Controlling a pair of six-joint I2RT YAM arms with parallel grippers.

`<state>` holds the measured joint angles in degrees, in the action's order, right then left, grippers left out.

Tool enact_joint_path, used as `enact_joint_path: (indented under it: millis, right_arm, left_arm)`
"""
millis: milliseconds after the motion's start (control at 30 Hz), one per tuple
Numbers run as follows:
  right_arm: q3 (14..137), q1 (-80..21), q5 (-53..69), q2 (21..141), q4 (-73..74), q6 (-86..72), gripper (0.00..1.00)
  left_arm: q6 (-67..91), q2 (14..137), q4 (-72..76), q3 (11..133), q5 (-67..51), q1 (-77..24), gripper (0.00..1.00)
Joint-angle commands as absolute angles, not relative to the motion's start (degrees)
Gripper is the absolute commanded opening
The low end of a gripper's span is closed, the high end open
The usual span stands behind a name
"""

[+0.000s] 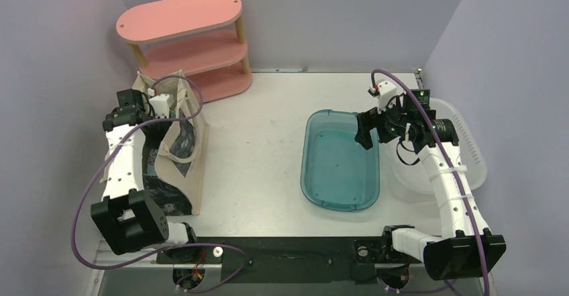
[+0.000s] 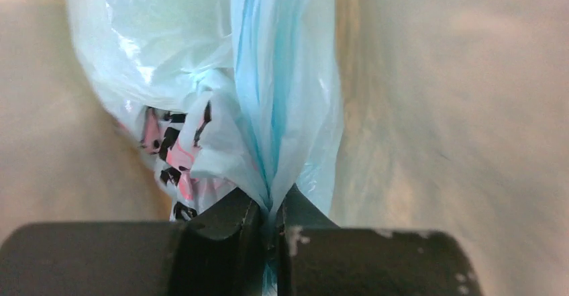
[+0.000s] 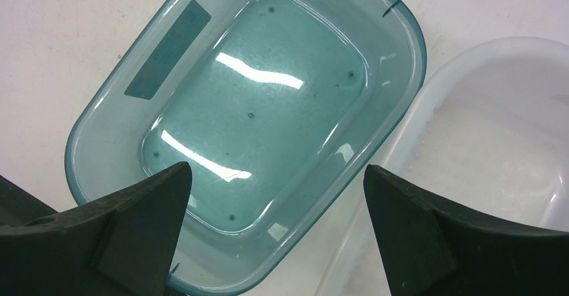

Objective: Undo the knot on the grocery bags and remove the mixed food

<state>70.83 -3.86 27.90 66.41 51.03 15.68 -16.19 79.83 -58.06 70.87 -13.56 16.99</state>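
My left gripper will next lift the bag (image 2: 221, 74) out of the tote, lower it onto the bare tabletop to the right in the top view and let go of it there.
The grocery bag (image 2: 221, 74), thin light blue plastic with dark and pinkish print low on its left, fills the left wrist view between beige cloth walls. My left gripper (image 2: 272, 205) is shut on a gathered blue fold of it. In the top view the left gripper (image 1: 156, 105) reaches down into the mouth of the beige tote (image 1: 184, 175), and the bag itself is hidden there. The mixed food is out of view. My right gripper (image 3: 275, 178) hangs open and holds nothing above the teal tub (image 3: 168, 54), near the tub's right rim (image 1: 339, 205).
A white tub (image 1: 470, 148) sits right of the teal one, under the right arm, and shows in the right wrist view as the white tub (image 3: 510, 108). A pink three-tier shelf (image 1: 184, 34) stands at the back left, behind the tote.
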Motion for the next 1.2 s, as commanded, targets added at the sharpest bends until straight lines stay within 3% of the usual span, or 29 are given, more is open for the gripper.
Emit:
enact_joint_path:
  millis: [0,467,700,1033,1167]
  right_arm:
    - [71.45,-4.22,27.92,64.89,48.96,15.27,0.96]
    - [72.5,-4.31,29.29,65.23,48.95,14.37,0.96]
    - [73.1,-4.25,29.82,65.35,48.9,14.09,0.96]
    - [73.78,-4.37,29.98,65.48,48.87,13.59,0.96]
    - [73.33,-4.38,30.16,65.39,48.74,13.41,0.96]
  left_arm:
    - [-14.23,73.89,-57.71,81.89,-15.93,18.25,0.0]
    - [-8.75,80.11,-67.98,122.48,-20.43,22.94,0.0]
    - [1.87,87.98,-63.82,147.01,-31.24,22.57,0.0]
    - [15.47,89.95,-45.04,146.56,-40.12,8.63,0.0]
    - [11.49,89.21,-46.42,138.28,-41.17,-5.3,0.0]
